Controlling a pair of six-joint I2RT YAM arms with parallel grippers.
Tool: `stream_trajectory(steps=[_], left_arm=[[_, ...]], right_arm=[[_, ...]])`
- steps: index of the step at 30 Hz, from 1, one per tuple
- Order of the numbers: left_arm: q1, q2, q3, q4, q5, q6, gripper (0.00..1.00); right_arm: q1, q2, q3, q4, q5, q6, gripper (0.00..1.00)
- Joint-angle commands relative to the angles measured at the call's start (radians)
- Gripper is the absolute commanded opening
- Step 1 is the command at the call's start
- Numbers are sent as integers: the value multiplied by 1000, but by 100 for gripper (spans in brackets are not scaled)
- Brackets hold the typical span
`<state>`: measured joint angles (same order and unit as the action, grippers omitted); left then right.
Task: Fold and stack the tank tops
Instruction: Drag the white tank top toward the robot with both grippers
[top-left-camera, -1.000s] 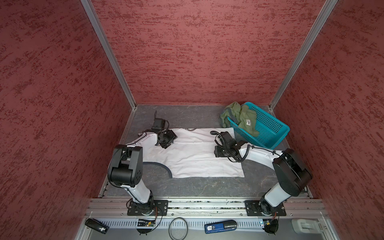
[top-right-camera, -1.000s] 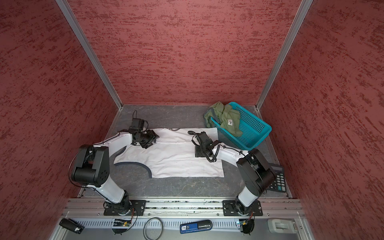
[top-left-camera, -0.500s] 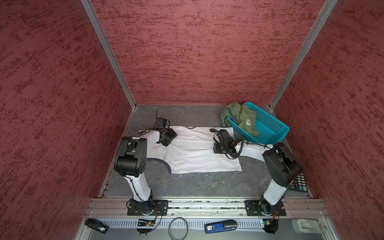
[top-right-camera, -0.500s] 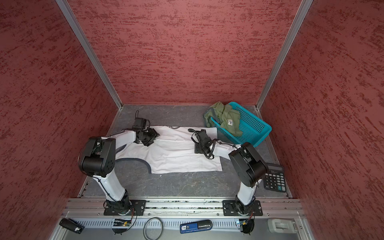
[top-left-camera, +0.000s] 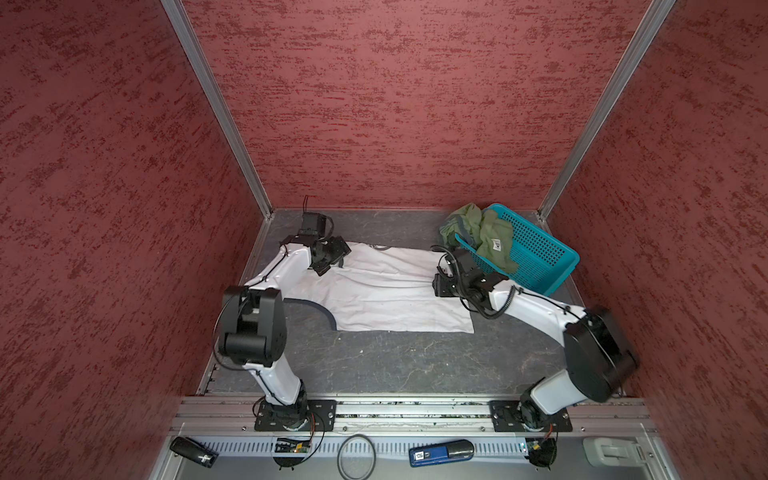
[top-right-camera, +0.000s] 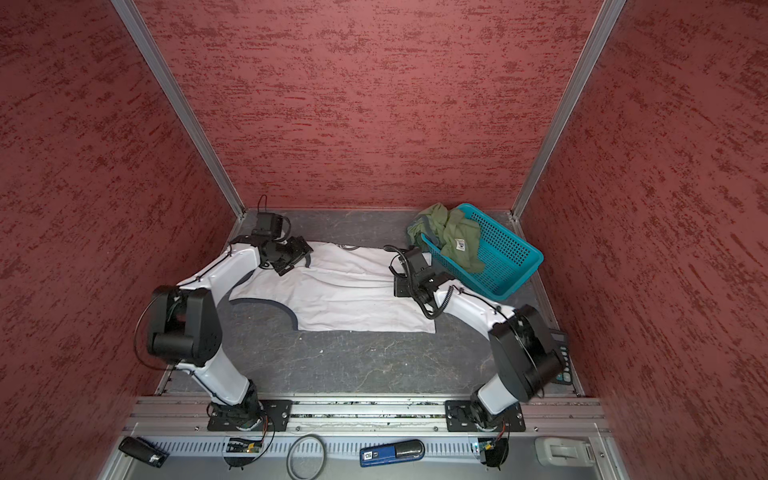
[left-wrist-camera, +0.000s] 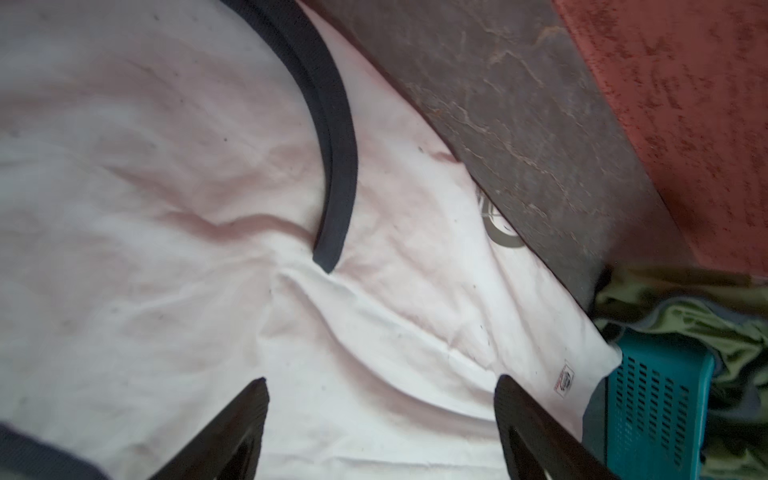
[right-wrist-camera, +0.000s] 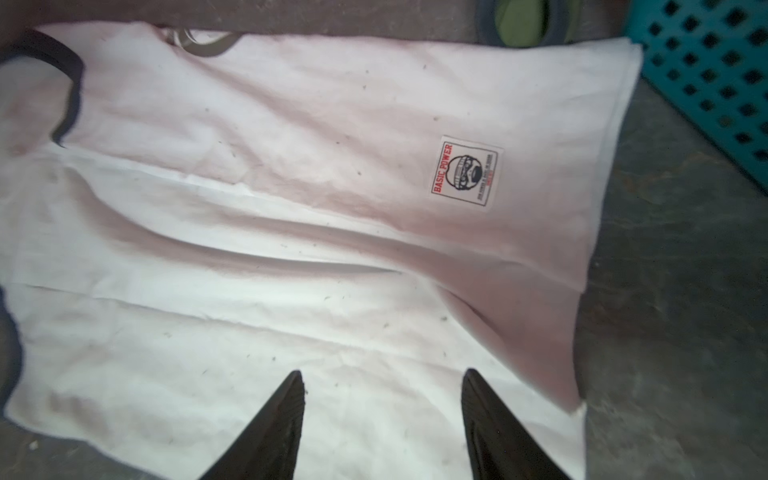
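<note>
My left gripper moves back and then down onto the tank top's near corner where the dark armhole trim (top-left-camera: 334, 325) ends next, since this near side still lies unfolded.
A white tank top (top-left-camera: 386, 295) (top-right-camera: 353, 299) lies spread on the grey floor, its far strip folded over onto itself. Its dark armhole trim (left-wrist-camera: 337, 145) and a small label (right-wrist-camera: 465, 172) show. My left gripper (top-left-camera: 341, 258) (top-right-camera: 302, 258) (left-wrist-camera: 380, 384) hovers open over the top's left far part, nothing between its fingers. Just above the top's right part, my right gripper (top-left-camera: 439, 286) (top-right-camera: 400, 287) (right-wrist-camera: 382, 376) is also open and empty. An olive green tank top (top-left-camera: 486, 237) (top-right-camera: 455, 237) (left-wrist-camera: 685, 316) hangs crumpled over the basket's rim.
The teal mesh basket (top-left-camera: 536, 253) (top-right-camera: 503, 257) (right-wrist-camera: 715, 70) stands at the back right, beside the white top's hem. A calculator (top-right-camera: 561, 357) lies by the right wall. A blue device (top-left-camera: 440, 453), a cable ring (top-left-camera: 356, 457) and a black cylinder (top-left-camera: 193, 451) sit on the front rail.
Both grippers moved toward the back wall, and the white top's near edge shifted back with them. The left jaws opened wider.
</note>
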<state>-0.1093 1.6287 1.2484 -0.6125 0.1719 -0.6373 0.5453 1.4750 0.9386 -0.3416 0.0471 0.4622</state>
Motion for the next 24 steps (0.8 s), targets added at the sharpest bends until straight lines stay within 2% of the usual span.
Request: stream_trajectory(steps=[1, 6, 9, 12, 18, 22, 24], left_arm=[[-53, -158, -136, -160, -80, 49, 86], [-135, -414, -422, -228, -92, -27, 86], [-181, -518, -541, -239, -93, -98, 85], [-187, -592, -643, -175, -82, -145, 80], [-166, -595, -745, -9, -70, -173, 68], [-67, -552, -813, 125, 40, -190, 59], [-56, -534, -819, 154, 39, -190, 57]], right_arm=[[-7, -152, -108, -130, -23, 75, 65], [-6, -348, -249, -221, -38, 183, 71], [-7, -410, -315, -244, -38, 253, 71], [-7, -431, -373, -235, -33, 293, 69], [-8, -410, -455, -158, -43, 321, 67], [-8, -386, -477, -127, 4, 330, 66], [-8, -369, -483, -108, 26, 335, 65]])
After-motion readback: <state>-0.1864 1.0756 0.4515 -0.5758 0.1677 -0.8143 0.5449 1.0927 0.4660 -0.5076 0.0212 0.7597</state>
